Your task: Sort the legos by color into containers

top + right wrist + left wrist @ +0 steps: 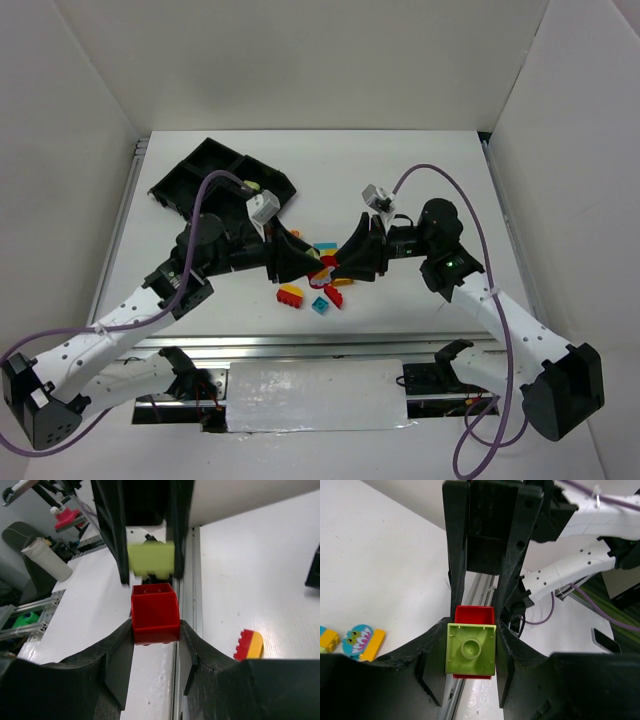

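I will next swing my left gripper outward, nose turning down, over the tray section where a pale piece already lies, and release the green brick point(470, 649).
My left gripper point(470, 650) is shut on a pale green brick point(470, 649). My right gripper point(156, 630) is shut on a red brick point(155, 612). The two grippers point(305, 265) point(345, 262) face each other nose to nose above the loose legos at the table's middle. The green brick point(150, 557) sits right against the red one, with at most a thin gap between them. The red brick point(475, 614) shows just behind the green one. The black tray of containers point(222, 180) lies at the back left, behind the left arm.
Loose legos lie under and in front of the grippers: a red-and-yellow one point(291, 295), a teal one point(320, 305), a red one point(333, 296), a teal-and-orange one point(325, 247). A pale piece point(252, 186) rests in the tray. White walls enclose the table.
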Controlling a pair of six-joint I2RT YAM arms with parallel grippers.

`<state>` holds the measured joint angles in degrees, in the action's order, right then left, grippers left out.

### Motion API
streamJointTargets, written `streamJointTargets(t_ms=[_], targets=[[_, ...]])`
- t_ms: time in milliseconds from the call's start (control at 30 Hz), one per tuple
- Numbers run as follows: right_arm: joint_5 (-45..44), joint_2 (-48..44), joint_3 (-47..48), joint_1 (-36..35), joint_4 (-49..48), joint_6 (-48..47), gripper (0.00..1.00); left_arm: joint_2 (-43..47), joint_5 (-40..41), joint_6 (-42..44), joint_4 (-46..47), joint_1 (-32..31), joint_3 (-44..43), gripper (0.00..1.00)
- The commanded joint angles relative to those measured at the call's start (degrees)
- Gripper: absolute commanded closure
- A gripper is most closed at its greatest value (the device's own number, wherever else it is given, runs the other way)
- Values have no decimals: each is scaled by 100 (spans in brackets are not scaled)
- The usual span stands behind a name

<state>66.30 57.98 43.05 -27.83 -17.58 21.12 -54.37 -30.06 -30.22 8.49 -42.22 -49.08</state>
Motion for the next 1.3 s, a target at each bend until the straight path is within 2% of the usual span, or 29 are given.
streamJointTargets(t_ms=[0, 67, 233, 267, 300, 333, 367, 400, 433, 467, 567, 667, 733, 833, 900, 1033, 1100, 1133, 1200, 1233, 1267], targets=[[410, -76, -191, 261, -280, 67, 100, 67, -420, -53, 521, 301, -427, 100], [349, -67, -244, 287, -404, 182, 100, 6, -614, -151, 662, 380, -375, 100], [-203, -111, -314, 541, -193, 181, 100, -4, -466, -432, 865, 828, -312, 100], [-519, -128, -323, 577, -80, 199, 100, -73, 240, -354, 673, 899, -417, 100], [-861, -155, -288, 577, 104, 147, 100, -152, 777, -284, 45, 899, -549, 100], [-1830, -172, -192, 577, 558, 181, 100, -431, 1374, -239, -283, 899, -872, 100], [-2153, -164, -148, 577, 685, 208, 100, -617, 2746, -248, -626, 899, -1093, 100], [-2452, -181, -95, 586, 817, 356, 100, -880, 3282, -317, -1021, 986, -1321, 100], [-3134, -190, -43, 578, 1096, 462, 100, -1135, 3670, -336, -1625, 1074, -1802, 100], [-3402, -225, 10, 569, 1177, 593, 100, -1685, 3961, -371, -1805, 1171, -2016, 100], [-4350, -470, 72, 560, 1712, 1059, 100, -2662, 5137, -301, -1887, 1470, -2614, 100], [-4678, -629, 186, 542, 2083, 1096, 100, -3587, 5896, -126, -1869, 1680, -3220, 94], [-4732, -735, 239, 533, 2381, 1122, 100, -4253, 5951, -37, -1825, 1865, -3693, 93], [-4749, -989, 213, 499, 2575, 1087, 100, -4992, 5557, 182, -1623, 2217, -4256, 94], [-4566, -1113, 187, 490, 2602, 1078, 100, -5293, 5249, 332, -1404, 2402, -4434, 94], [-4188, -1113, 151, 463, 2637, 1069, 100, -5970, 5028, 288, -1605, 2560, -5084, 90], [-4169, -1104, 151, 463, 2672, 1034, 100, -6068, 5028, 244, -1605, 2596, -5112, 81], [-4222, -1104, 160, 463, 2681, 1017, 100, -6129, 4976, 236, -1561, 2613, -5068, 69], [-4257, -1043, 178, 463, 2681, 973, 100, -6191, 4888, 227, -1500, 2657, -5024, 54], [-4231, -938, 265, 463, 2716, 929, 100, -6278, 4722, 157, -1500, 2736, -5024, 32], [-4231, -937, 266, 463, 2716, 929, 100, -6279, 4720, 156, -1500, 2736, -5024, 31]])
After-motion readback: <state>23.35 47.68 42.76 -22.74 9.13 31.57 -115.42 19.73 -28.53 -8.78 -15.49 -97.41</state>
